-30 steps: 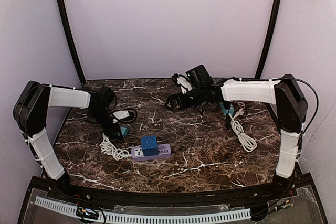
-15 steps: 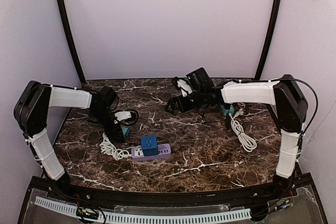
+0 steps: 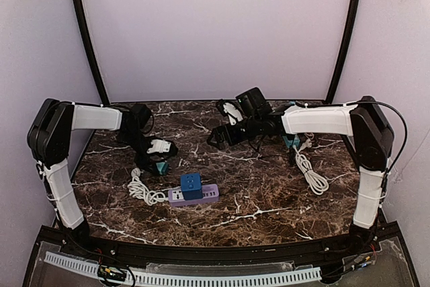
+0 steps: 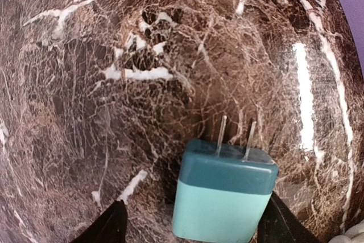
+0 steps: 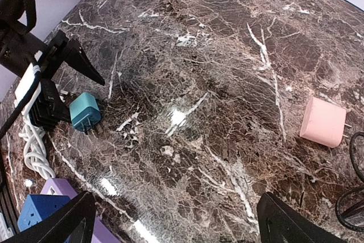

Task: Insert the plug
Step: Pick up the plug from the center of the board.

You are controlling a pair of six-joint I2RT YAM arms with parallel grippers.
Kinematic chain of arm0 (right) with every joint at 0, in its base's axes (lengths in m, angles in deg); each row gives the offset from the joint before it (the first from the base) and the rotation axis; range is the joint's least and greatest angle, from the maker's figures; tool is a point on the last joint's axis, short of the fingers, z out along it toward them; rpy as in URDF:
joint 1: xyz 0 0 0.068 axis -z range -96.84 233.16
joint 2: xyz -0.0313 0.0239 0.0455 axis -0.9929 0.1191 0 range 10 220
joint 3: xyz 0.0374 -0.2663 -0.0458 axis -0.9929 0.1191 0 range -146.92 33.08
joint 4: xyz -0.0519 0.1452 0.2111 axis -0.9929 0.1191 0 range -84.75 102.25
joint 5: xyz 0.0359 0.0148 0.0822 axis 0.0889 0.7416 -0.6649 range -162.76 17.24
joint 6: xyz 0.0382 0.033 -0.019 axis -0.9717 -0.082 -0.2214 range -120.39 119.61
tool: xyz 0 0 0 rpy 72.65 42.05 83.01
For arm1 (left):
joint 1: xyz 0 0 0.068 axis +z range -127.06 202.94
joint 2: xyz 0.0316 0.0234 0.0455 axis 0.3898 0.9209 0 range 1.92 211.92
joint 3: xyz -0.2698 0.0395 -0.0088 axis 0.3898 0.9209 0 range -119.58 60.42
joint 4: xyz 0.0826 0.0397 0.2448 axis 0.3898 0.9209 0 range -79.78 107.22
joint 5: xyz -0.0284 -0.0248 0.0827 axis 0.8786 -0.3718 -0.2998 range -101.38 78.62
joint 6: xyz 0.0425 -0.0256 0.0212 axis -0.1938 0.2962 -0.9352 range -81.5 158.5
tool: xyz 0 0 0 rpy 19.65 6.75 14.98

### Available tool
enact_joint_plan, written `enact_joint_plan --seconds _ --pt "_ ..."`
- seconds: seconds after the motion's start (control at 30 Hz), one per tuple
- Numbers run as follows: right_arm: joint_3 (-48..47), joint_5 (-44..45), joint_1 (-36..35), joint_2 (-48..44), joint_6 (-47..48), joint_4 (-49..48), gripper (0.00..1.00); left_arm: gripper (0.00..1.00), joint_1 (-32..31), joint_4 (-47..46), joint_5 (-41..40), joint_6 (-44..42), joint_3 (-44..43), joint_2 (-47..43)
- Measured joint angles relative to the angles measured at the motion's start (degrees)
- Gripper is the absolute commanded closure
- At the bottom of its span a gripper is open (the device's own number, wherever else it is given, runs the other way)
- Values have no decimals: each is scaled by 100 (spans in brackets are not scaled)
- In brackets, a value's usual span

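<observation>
My left gripper edges toward the plug's pins and closes on the teal plug's body next. Its fingers already flank it, leaving a gap at one side.
A teal plug lies on the marble table, its two prongs pointing away from the left wrist camera. My left gripper is open around the plug. A clear gap separates the plug from the left finger, while the right finger is close beside it. The top view shows this plug just behind the purple power strip, which carries a blue adapter cube. My right gripper hovers open over the table's middle, nothing between its fingers.
A white coiled cable lies left of the strip. A second teal plug with a white cord sits at the right. In the right wrist view a pink plug lies on the marble.
My left gripper is open and moving in to grasp the teal plug, which still rests on the table. The left arm has shifted back slightly, and the right gripper has drifted a little to the left.
</observation>
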Motion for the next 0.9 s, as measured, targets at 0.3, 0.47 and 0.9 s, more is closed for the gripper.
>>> enact_joint_plan --seconds 0.3,0.47,0.9 --pt "44 -2 -42 -42 2 -24 2 40 -90 225 160 -507 -37 35" --pt "44 -2 -50 -42 2 -31 1 60 -210 269 195 -557 -35 44" --pt "57 175 -83 -240 -131 -35 1 99 -267 634 120 824 -743 17"
